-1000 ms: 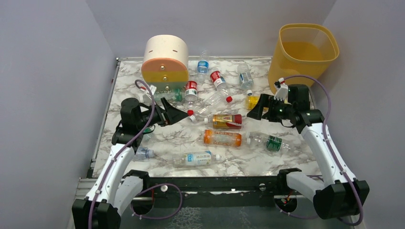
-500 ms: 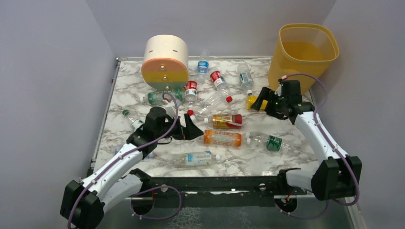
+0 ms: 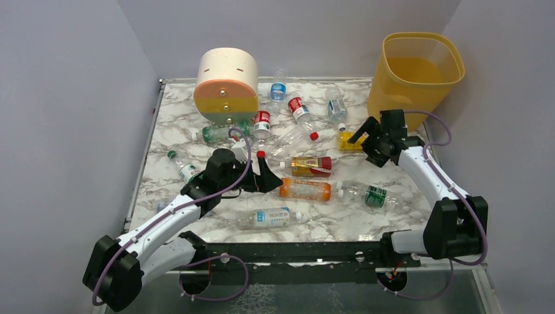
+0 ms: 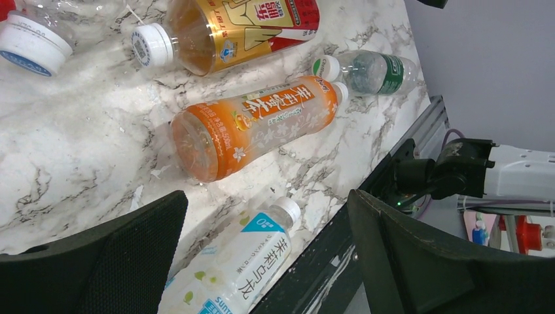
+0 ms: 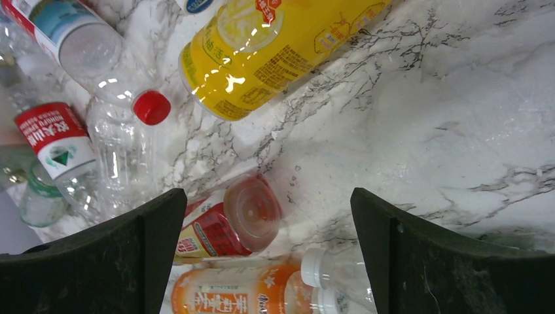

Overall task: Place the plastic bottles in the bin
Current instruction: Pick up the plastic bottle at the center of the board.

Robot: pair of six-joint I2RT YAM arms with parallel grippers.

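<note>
The right gripper moves down and turns to come over the yellow bottle's base end (image 3: 347, 140) (image 5: 243, 72) next, because the yellow bottle lies at an angle to my open fingers.
Several plastic bottles lie on the marble table. My left gripper (image 3: 269, 175) (image 4: 265, 216) is open and empty, just left of the base of an orange bottle (image 3: 304, 189) (image 4: 255, 127) and above a white-label bottle (image 3: 268, 217) (image 4: 235, 268). My right gripper (image 3: 364, 145) (image 5: 268, 209) is open and empty, pointing down beside a yellow bottle (image 3: 345, 140) (image 5: 275, 49). A red-and-gold bottle (image 3: 311, 165) (image 5: 222, 229) lies between the two grippers. A green-label bottle (image 3: 368, 194) (image 4: 370, 70) lies right of the orange one. The yellow-orange bin (image 3: 419, 72) stands at the far right corner, behind my right gripper.
A round cream, orange and yellow drawer unit (image 3: 226, 85) stands at the back left. More bottles lie around it and at the back middle (image 3: 298, 108), and one with a green cap lies at the left (image 3: 183, 167). The black frame rail (image 3: 294, 250) runs along the near edge.
My left arm has swung right and forward, bringing its open gripper up to the orange bottle's base. My right gripper has moved back toward the yellow bottle. No bottle has moved.
</note>
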